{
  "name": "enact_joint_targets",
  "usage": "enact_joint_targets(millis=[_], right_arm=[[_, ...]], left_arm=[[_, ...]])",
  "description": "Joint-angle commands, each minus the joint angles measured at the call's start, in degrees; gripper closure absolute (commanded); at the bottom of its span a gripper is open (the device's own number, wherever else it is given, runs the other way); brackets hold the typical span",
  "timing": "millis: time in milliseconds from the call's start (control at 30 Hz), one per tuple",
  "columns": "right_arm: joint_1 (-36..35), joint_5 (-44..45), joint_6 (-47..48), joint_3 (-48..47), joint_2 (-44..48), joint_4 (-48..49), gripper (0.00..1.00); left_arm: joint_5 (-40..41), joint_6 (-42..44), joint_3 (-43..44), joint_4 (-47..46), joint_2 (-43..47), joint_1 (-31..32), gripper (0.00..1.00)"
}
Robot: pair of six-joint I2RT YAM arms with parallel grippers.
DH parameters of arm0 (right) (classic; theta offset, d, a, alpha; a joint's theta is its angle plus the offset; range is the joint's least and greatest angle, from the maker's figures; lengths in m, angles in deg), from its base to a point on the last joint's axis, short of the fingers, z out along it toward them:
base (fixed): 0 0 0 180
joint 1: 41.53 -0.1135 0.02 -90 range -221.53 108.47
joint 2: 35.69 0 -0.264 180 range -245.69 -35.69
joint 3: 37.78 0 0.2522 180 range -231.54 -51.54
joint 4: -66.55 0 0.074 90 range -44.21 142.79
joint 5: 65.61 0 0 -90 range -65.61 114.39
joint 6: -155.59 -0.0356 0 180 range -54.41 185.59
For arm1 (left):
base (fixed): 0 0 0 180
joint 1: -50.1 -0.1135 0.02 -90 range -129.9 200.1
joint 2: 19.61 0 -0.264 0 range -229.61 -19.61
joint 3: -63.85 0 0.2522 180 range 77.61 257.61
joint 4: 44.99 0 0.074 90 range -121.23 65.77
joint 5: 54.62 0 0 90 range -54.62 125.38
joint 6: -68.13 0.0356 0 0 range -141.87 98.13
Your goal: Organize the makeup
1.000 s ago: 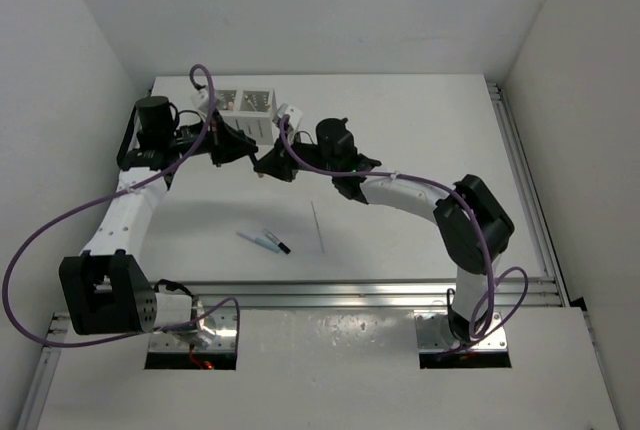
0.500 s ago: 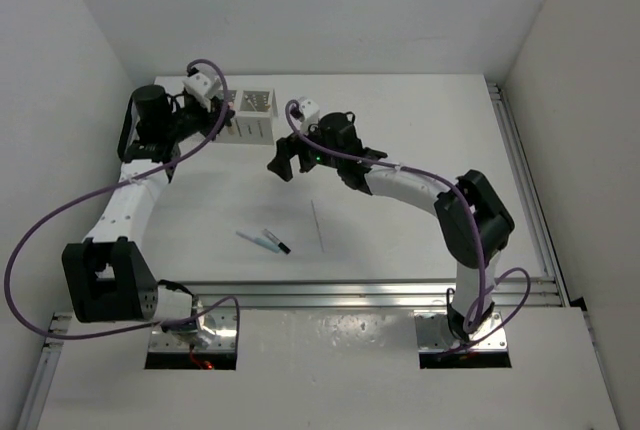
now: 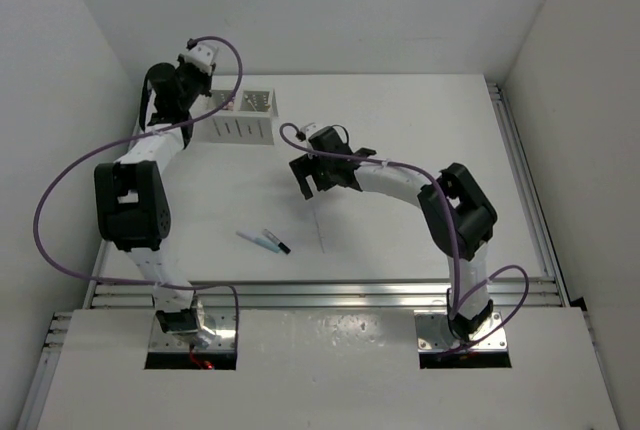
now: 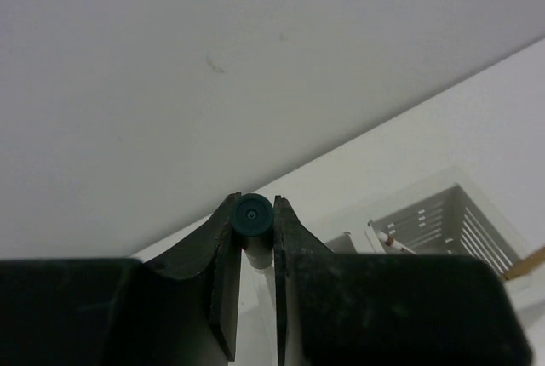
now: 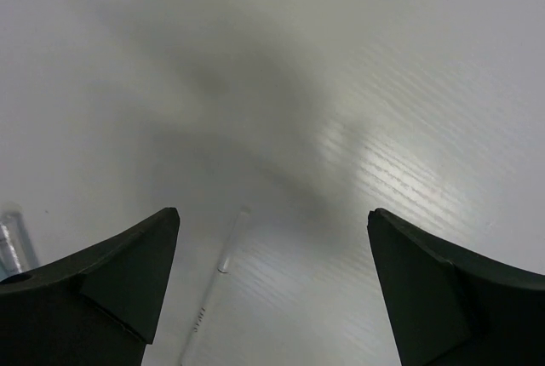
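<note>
My right gripper should drop down and slightly back onto the seam near the thin white stick's far end, since that stick lies loose outside the box.
My left gripper is shut on a makeup stick with a dark round cap and a pale body, seen end-on. In the top view that gripper is raised at the back left, beside the white slotted box. My right gripper hangs open over the table's middle. In its wrist view the jaws are wide apart above a thin white stick. A pale blue stick, a dark-tipped stick and the thin white stick lie loose on the table.
The box holds a pink-and-white stick and a tan one. White walls close the table at the back and both sides. A metal rail runs along the front edge.
The grippers were together near the box. My right gripper has opened and swung forward over the thin white stick. My left arm has lifted back to the left with its stick.
</note>
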Motion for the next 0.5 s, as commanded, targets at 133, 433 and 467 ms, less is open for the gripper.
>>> enact_joint_targets(millis=[133, 433, 467], right_arm=[[-0.8, 1.5, -3.5, 0.5, -0.7, -1.4, 0.18], [-2.1, 2.6, -3.8, -2.5, -3.2, -3.9, 0.25], [-2.2, 2.6, -4.8, -2.5, -3.4, -4.2, 0.27]], left_arm=[[-4.4, -3.0, 4.1, -1.9, -5.1, -1.4, 1.00], [-10.4, -4.0, 2.3, 6.1, -4.6, -1.4, 1.00], [-9.8, -4.0, 1.4, 5.6, -4.6, -1.4, 1.00]])
